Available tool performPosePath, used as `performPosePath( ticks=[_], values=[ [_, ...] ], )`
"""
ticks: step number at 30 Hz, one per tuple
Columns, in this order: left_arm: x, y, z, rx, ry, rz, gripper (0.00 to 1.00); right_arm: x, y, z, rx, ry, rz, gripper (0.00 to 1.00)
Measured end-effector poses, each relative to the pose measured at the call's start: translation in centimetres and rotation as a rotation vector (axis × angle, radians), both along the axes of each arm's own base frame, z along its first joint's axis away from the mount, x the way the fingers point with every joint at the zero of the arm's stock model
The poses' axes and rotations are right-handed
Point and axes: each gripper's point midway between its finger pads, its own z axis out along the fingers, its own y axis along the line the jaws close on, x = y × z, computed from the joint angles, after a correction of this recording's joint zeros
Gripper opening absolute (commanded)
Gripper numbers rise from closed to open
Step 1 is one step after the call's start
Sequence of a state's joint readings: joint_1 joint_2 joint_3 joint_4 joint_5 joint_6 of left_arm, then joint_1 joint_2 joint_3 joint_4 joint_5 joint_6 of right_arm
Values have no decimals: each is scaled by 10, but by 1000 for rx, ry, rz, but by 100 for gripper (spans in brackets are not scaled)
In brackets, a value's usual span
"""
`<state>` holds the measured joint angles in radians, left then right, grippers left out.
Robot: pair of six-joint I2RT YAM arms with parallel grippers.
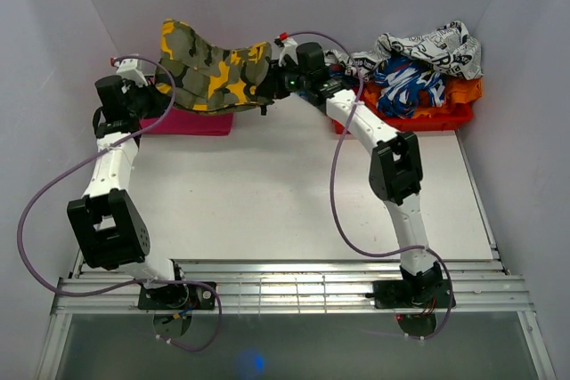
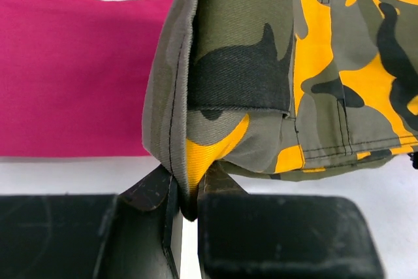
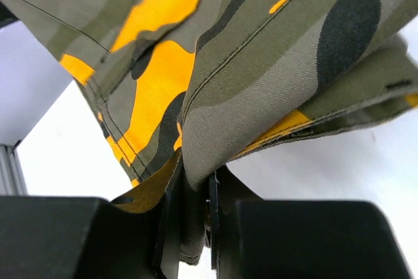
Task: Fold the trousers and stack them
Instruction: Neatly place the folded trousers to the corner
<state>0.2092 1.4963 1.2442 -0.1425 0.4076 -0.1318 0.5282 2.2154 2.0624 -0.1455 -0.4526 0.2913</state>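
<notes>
The pink cloth's end point(image 1: 220, 124) is below and to the left in the top view, so the robot's right gripper will next move down over that end to release the trousers point(image 1: 214, 67).
The camouflage trousers point(image 1: 214, 67) hang folded between my two grippers at the back of the table, sagging in the middle over a pink folded cloth point(image 1: 189, 122). My left gripper point(image 1: 153, 77) is shut on their left end; in the left wrist view the cloth point(image 2: 274, 63) is pinched between the fingers point(image 2: 147, 191), gripper point(image 2: 189, 191). My right gripper point(image 1: 278, 68) is shut on the right end. Several layers of the trousers point(image 3: 261, 63) run down between the right gripper's point(image 3: 194, 194) fingers point(image 3: 225, 191).
A red tray point(image 1: 450, 113) at the back right holds a heap with a black-and-white printed garment point(image 1: 432, 46) and a blue-and-white one point(image 1: 405, 82). The pink cloth point(image 2: 72, 70) lies flat below the trousers. Side walls close in left and right.
</notes>
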Motion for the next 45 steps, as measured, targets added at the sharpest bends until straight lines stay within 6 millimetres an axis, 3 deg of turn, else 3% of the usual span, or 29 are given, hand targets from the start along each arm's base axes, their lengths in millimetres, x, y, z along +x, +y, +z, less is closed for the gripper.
performPosePath(
  ticks=[5,10,14,18,21,27,32,36,38,39,42,43,44,45],
  values=[
    [22,53,-23,-10,-6,84,0,20,59,-20,42,-76,0,8],
    [30,93,-40,-35,-19,131,0,24,95,-55,50,-125,-28,8],
    [36,116,-42,-39,-65,159,0,29,121,-68,74,-197,-55,8],
    [38,128,-47,-38,-107,174,0,33,134,-79,85,-258,-78,8],
    [34,135,-61,-49,-112,189,0,38,138,-89,90,-294,-97,8],
    [28,147,-111,-97,-77,231,0,42,145,-113,86,-327,-122,8],
    [35,156,-155,-125,-39,247,0,38,152,-137,66,-330,-126,8],
    [41,163,-181,-138,-16,256,0,38,153,-141,64,-347,-129,8],
    [46,166,-186,-138,-18,255,0,38,154,-138,68,-362,-127,16],
    [49,168,-187,-137,-23,253,0,38,154,-137,67,-365,-128,32],
    [59,172,-186,-128,-42,245,0,39,154,-136,61,-380,-140,47],
    [67,179,-181,-118,-59,249,4,42,152,-135,60,-387,-149,66],
    [67,179,-182,-118,-59,249,6,46,148,-134,57,-398,-164,66],
    [68,181,-181,-117,-61,252,10,49,146,-134,55,-402,-174,76]
  ],
)
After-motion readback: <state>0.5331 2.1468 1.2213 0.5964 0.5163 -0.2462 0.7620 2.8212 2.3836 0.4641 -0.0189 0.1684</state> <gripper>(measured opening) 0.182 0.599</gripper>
